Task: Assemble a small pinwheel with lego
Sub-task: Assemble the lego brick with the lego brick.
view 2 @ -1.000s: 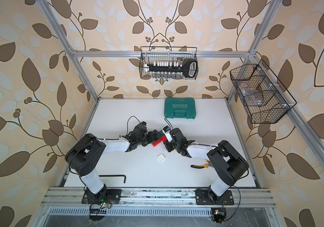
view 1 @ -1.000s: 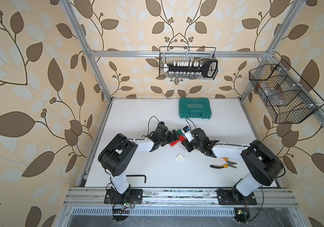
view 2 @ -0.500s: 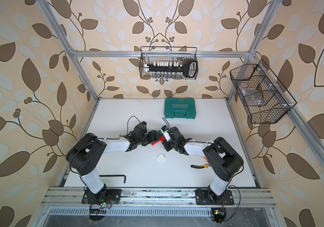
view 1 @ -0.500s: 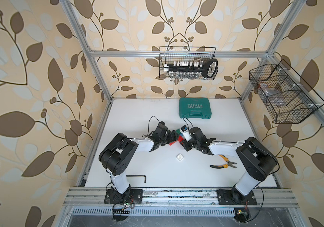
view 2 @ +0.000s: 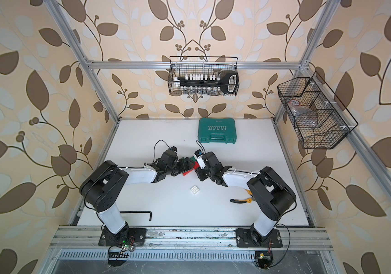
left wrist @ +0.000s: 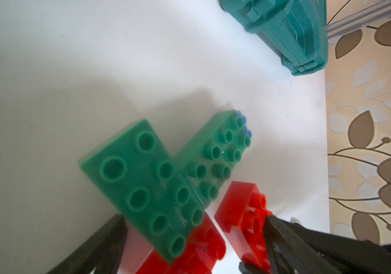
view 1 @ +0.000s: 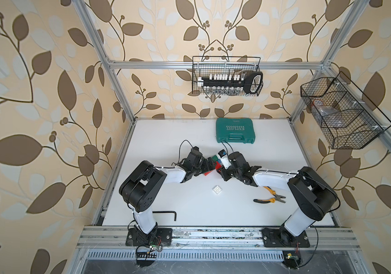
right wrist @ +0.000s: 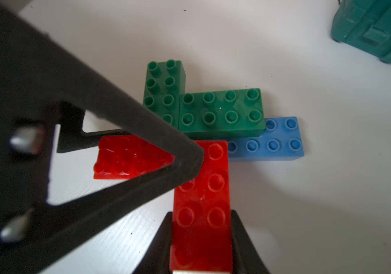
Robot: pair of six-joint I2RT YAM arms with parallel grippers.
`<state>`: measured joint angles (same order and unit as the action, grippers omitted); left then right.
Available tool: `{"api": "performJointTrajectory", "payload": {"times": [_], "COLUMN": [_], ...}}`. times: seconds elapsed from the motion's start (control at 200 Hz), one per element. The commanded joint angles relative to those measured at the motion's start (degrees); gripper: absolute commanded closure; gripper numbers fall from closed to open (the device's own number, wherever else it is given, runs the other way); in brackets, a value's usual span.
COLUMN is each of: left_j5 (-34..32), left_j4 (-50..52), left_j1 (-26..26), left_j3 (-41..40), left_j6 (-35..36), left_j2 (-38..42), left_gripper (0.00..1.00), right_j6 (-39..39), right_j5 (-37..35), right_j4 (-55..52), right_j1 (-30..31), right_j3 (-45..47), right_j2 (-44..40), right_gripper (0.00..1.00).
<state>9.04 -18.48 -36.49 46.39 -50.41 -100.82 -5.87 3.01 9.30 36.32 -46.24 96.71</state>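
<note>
A gap still parts the bricks, so next my right gripper needs to lower its red brick almost straight down to the other bricks [view 1: 211, 170] [right wrist: 167, 158] and release it there.
The pinwheel [view 1: 214, 163] is a half-built cluster at mid-table between both grippers. In the right wrist view two green bricks [right wrist: 220, 111] form an L above a blue brick [right wrist: 272, 142]. My right gripper [right wrist: 201, 237] is shut on a red brick [right wrist: 201, 189] whose far end hasn't yet met the cluster. A second red brick [right wrist: 128, 156] lies beside it. My left gripper [left wrist: 196, 246] stands open astride the red and green bricks [left wrist: 142, 185], with one finger [right wrist: 142, 142] tipped over the gap between the two red ones. A white square brick [view 1: 217, 190] lies loose nearer the front.
A teal tool case [view 1: 234, 130] sits at the back of the table. Yellow-handled pliers [view 1: 270, 198] lie under the right arm, and a black hex key [view 1: 166, 212] lies at the front left. Wire baskets [view 1: 227, 76] hang on the back and right walls.
The right arm has folded inward and its gripper has edged slightly towards the cluster with the red brick. The left arm has hardly moved.
</note>
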Motion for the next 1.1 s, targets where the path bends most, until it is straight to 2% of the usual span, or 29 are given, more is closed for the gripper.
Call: {"api": "performJointTrajectory", "payload": {"times": [0.0,0.19,0.28,0.375,0.58,0.905,1.0,1.095], "left_j5": [-1.14,-1.47,-1.58,-1.57,-3.63,-8.11,-8.05,-6.74], "left_j4": [8.37,9.54,9.69,9.58,12.72,19.97,22.02,21.37], "left_j1": [-0.51,-0.51,-0.17,0.19,0.63,1.25,1.25,1.24], "left_j3": [-1.3,-1.38,-1.77,-2.01,-0.18,4.27,5.27,4.69], "left_j6": [1.0,2.51,2.86,3.03,3.78,5.09,5.0,4.67], "left_j2": [-0.5,-1.13,-1.63,-2.0,-3.24,-6.53,-8.22,-10.14], "left_gripper": [0.05,0.09,0.14,0.13,0.18,0.25,0.3,0.3], "right_j6": [0.15,-0.46,-0.83,-1.08,-0.26,1.3,1.14,0.95], "right_j5": [1.37,1.6,1.21,0.82,-0.08,-1.82,-1.28,-0.84], "right_j4": [0.94,2.1,2.86,3.95,-0.2,-4.04,-3.93,-4.15], "right_j1": [0.23,0.25,0.25,0.25,0.73,1.34,1.37,1.35], "right_j3": [-1.63,-1.51,-1.29,-1.06,-3.25,-4.39,-4.41,-4.82], "right_j2": [2.22,3.16,3.87,4.36,7.5,6.54,6.82,7.49], "right_gripper": [0.86,0.86,0.86,0.86,0.86,0.86,0.86,0.86]}}
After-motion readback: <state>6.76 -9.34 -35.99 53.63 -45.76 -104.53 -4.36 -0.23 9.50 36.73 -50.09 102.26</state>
